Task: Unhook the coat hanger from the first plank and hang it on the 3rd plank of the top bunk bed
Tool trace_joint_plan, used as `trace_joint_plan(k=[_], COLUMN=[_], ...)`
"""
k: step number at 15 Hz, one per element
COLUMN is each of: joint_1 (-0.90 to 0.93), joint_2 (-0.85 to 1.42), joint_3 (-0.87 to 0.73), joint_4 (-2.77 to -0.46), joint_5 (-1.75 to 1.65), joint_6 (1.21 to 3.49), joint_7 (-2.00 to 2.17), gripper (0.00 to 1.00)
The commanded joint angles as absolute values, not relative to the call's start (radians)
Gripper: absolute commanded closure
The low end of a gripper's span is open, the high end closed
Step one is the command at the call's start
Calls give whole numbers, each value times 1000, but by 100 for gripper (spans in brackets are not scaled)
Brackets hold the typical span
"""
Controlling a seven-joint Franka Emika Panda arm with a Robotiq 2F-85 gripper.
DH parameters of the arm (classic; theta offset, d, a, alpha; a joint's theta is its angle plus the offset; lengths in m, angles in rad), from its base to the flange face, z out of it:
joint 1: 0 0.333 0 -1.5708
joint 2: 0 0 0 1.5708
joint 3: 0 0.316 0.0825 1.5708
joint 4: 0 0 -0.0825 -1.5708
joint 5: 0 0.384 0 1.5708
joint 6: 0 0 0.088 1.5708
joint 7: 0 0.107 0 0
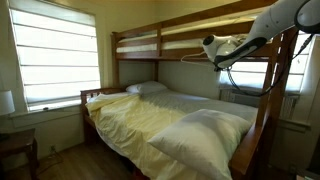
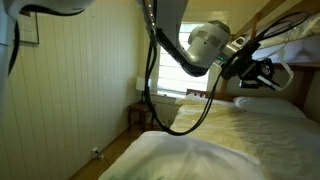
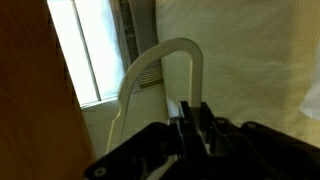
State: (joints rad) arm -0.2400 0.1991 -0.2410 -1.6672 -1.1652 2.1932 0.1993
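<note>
My gripper moves slightly down under the bunk's long bar next, then opens to release the coat hanger beside the brown board [image 3: 30, 100].
The top bunk bed [image 1: 136, 46] is a brown wooden frame with guard-rail boards and a white mattress; its wood also shows in an exterior view [image 2: 272, 14]. My gripper [image 1: 211, 46] hangs just under the bunk's long rail, also seen in an exterior view [image 2: 264, 72]. In the wrist view my gripper [image 3: 190, 118] is shut on the coat hanger [image 3: 192, 48], a pale, thin, curved bar that arches up from between the fingers. A brown wooden board [image 3: 30, 100] stands close at the left. The hanger's hook is out of view.
Below is a wide bed with yellow bedding [image 1: 160, 120] and white pillows [image 1: 205, 135]. A bright window with blinds [image 1: 55, 60] is beyond it, with a small bedside table [image 1: 15, 145]. The bunk's post and ladder [image 1: 270, 110] stand near the arm. Black cables [image 2: 160, 80] hang from the arm.
</note>
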Motion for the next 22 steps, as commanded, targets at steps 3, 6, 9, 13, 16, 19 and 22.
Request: trace_joint_plan(k=[3, 6, 9, 13, 16, 19, 22], joint_1=[-286, -312, -327, -332, -321, -311, -271], joint_2=[252, 300, 344, 384, 405, 416, 420], joint_3=[-249, -243, -233, -232, -243, -255, -289], joint_4=[-1606, -1568, -1536, -1505, -1470, -1447, -1418], joint_5=[-1103, -1026, -917, -769, -725, -731, -817], joint_6=[2327, 2419, 2477, 2494, 2462, 2446, 2384], joint_7=[162, 93, 9, -76, -130, -159, -123], gripper=[97, 97, 97, 97, 88, 55, 35])
